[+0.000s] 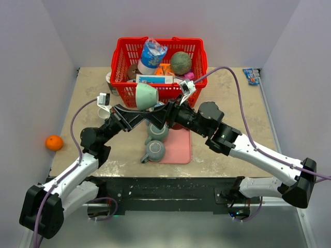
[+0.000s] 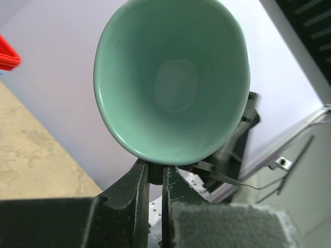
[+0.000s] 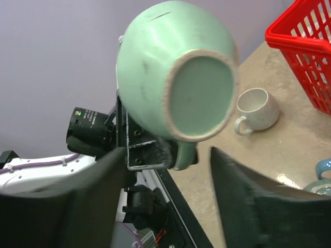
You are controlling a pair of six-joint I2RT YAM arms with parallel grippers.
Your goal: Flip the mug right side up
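The held mug hangs sideways, so I next need to turn my left gripper fingers-down and lower it to let go of the mug on the tabletop (image 1: 116, 101) beside the white mug below.
The pale green mug (image 1: 146, 96) hangs in the air in front of the red basket (image 1: 199, 62), tipped on its side. My left gripper (image 1: 153, 110) is shut on its handle from below. In the left wrist view the mug's mouth (image 2: 173, 77) faces the camera above the closed left gripper (image 2: 155, 173). In the right wrist view I see the mug's base (image 3: 201, 95) and handle. My right gripper (image 3: 170, 170) is open just under the mug and not touching it; in the top view the right gripper (image 1: 170, 110) meets the left one.
Two grey-green mugs (image 1: 156, 132) (image 1: 153, 151) sit on a pink mat (image 1: 178, 147) below the grippers. A white mug (image 3: 256, 108) stands left of the basket, which holds several items. An orange (image 1: 54, 142) lies far left and a blue packet (image 1: 252, 76) back right.
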